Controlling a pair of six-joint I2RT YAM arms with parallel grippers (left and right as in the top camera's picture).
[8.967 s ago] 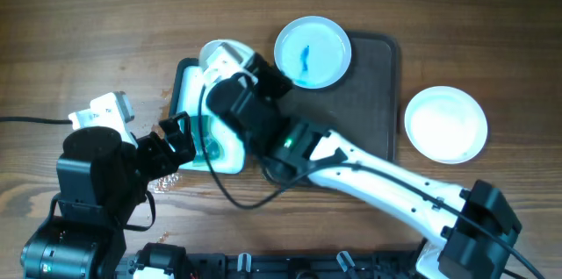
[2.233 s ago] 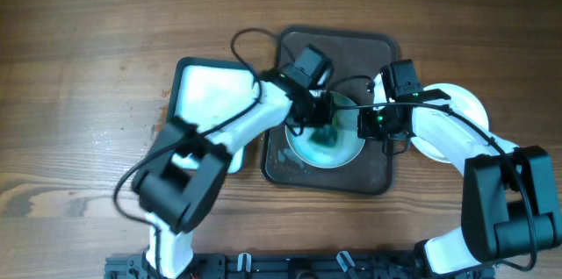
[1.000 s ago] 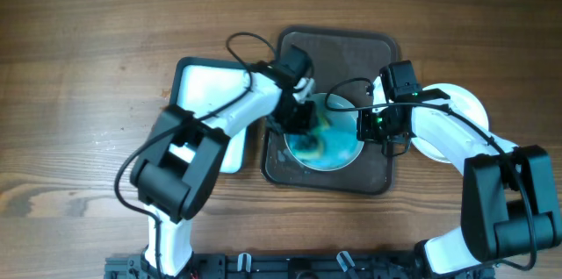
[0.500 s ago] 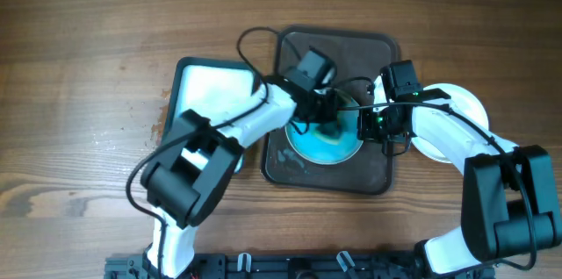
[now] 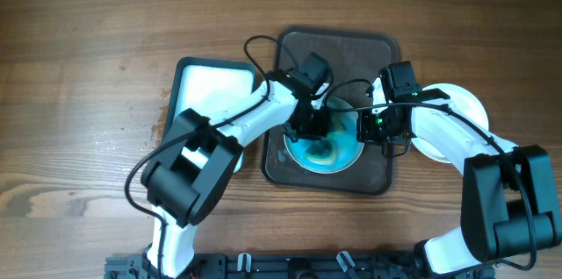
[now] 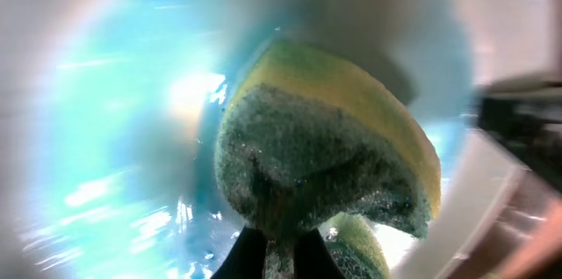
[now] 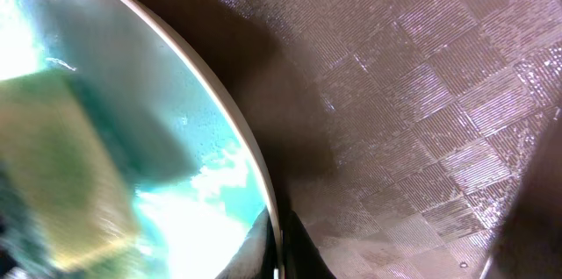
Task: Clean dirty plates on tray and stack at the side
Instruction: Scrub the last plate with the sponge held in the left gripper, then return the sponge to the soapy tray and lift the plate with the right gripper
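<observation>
My left gripper is about to lift the sponge [image 6: 325, 156] across to the left in the overhead view. Then it should lower the sponge and let go of it in the open white inside of the smaller tray.
A white plate [image 5: 332, 152] smeared with blue [image 6: 97, 156] lies on the dark tray [image 5: 378, 55]. My left gripper [image 5: 317, 126] is over the plate's upper middle, shut on a yellow-green sponge [image 6: 325, 156] that presses on the wet surface; its tips [image 6: 277, 260] pinch the sponge from above. At the plate's right edge my right gripper [image 5: 363, 126] is shut on the rim [image 7: 250, 152], one finger inside and one outside [image 7: 281, 257]. The sponge [image 7: 61, 174] shows blurred in the right wrist view. A plain white plate [image 5: 461, 103] sits on the table right of the tray, partly under my right arm.
A smaller dark-rimmed tray with a white inside [image 5: 206, 90] lies just left of the dark tray, with my left arm crossing over it. The textured tray floor [image 7: 421, 95] is bare beside the plate. Wooden table all around.
The left gripper has closed on the sponge and moved across to the plate's upper middle. The right gripper has moved across and down to the rim.
</observation>
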